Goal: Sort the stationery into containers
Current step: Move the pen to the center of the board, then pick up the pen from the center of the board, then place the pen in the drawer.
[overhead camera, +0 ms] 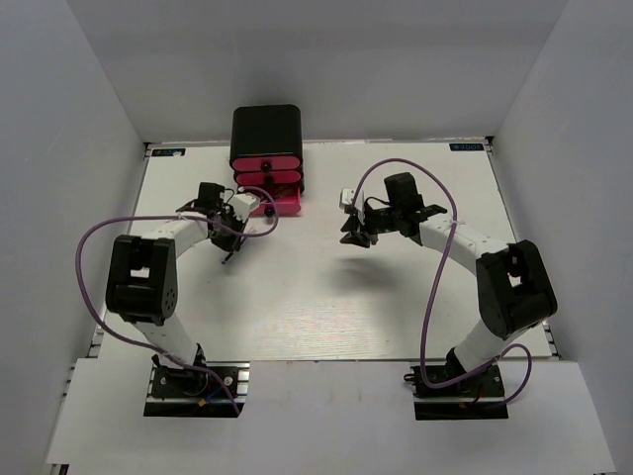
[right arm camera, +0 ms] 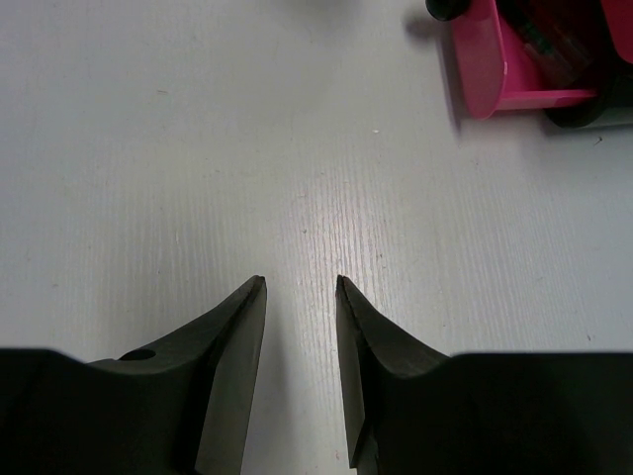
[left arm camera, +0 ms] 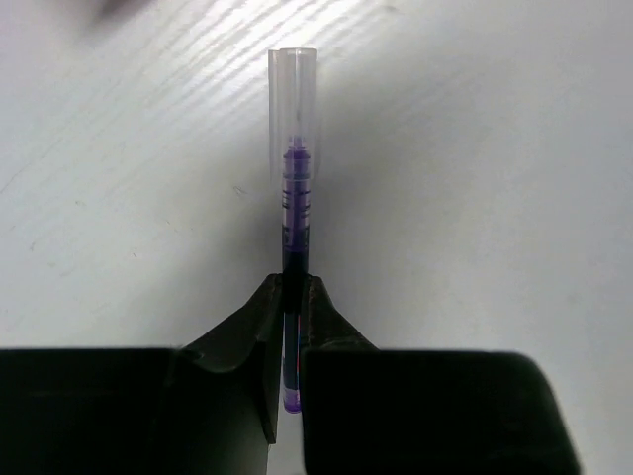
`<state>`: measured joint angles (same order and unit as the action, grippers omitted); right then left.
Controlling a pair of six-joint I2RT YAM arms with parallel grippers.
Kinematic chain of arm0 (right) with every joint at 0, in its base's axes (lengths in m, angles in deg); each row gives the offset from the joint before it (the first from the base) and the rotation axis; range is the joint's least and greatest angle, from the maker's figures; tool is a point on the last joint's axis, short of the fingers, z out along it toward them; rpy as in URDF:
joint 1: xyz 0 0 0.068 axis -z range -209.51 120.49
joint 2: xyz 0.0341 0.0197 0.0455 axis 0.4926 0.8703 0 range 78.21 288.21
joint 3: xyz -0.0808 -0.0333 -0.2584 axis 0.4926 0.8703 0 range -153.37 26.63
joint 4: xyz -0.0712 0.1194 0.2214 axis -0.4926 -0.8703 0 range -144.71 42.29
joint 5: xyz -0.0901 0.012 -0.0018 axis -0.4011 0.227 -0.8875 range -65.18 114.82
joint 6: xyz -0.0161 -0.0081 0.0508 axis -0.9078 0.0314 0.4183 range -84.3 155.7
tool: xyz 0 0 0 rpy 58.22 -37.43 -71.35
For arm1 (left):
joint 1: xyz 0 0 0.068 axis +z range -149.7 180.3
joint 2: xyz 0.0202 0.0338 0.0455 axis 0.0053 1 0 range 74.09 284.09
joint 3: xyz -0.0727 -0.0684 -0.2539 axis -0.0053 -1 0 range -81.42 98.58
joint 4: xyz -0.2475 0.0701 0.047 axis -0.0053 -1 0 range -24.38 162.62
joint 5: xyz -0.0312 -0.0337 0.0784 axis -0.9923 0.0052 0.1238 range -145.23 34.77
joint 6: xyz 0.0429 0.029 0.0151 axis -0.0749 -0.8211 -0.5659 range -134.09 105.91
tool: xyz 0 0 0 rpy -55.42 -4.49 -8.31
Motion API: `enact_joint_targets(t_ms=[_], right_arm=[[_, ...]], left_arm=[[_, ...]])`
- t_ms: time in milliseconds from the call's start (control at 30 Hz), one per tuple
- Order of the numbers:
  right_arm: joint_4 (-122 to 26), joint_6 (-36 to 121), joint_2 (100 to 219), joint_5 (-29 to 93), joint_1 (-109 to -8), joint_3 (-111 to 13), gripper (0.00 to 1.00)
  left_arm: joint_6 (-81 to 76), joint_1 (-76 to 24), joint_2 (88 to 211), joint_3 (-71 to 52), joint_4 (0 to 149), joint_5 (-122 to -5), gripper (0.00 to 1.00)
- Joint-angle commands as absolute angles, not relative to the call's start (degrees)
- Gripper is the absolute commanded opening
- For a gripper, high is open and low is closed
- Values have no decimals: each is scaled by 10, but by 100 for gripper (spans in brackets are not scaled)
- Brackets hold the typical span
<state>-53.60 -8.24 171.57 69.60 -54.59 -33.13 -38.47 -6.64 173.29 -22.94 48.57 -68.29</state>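
The robot's left gripper needs to carry the pen outward and to the right in the top view next, over the open bottom drawer, to release it where dark items lie.
My left gripper is shut on a thin pen with a dark purple barrel and a clear cap, which points away from the wrist over the white table. In the top view the left gripper hangs just in front of the containers, a black box with three pink drawers; the pen shows as a thin dark line. The bottom drawer stands pulled out. My right gripper is open and empty, to the right of the box. The right wrist view shows its jaws apart and the open pink drawer at the top right, with dark items inside.
The white table is fenced by grey walls on three sides. Purple cables loop from both arms. No other loose stationery shows on the table.
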Motion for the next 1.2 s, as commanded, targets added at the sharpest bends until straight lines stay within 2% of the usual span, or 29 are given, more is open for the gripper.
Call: enact_joint_targets(t_ms=[0, 233, 633, 833, 1167], right_arm=[[-535, -88, 1716, 709, -543, -351, 41], [-532, -88, 1715, 711, -543, -346, 41], [-532, -87, 1701, 710, -544, -338, 41], [-532, -89, 1695, 705, -542, -330, 41], [-534, -88, 1703, 708, -541, -335, 41]], left_arm=[[-418, -71, 1645, -233, 474, -747, 2], [-480, -76, 1601, -183, 486, -773, 0], [-557, -92, 1753, -2, 520, -762, 0], [-592, -104, 1794, 16, 513, -767, 0], [-640, -109, 1788, -3, 544, -778, 0]])
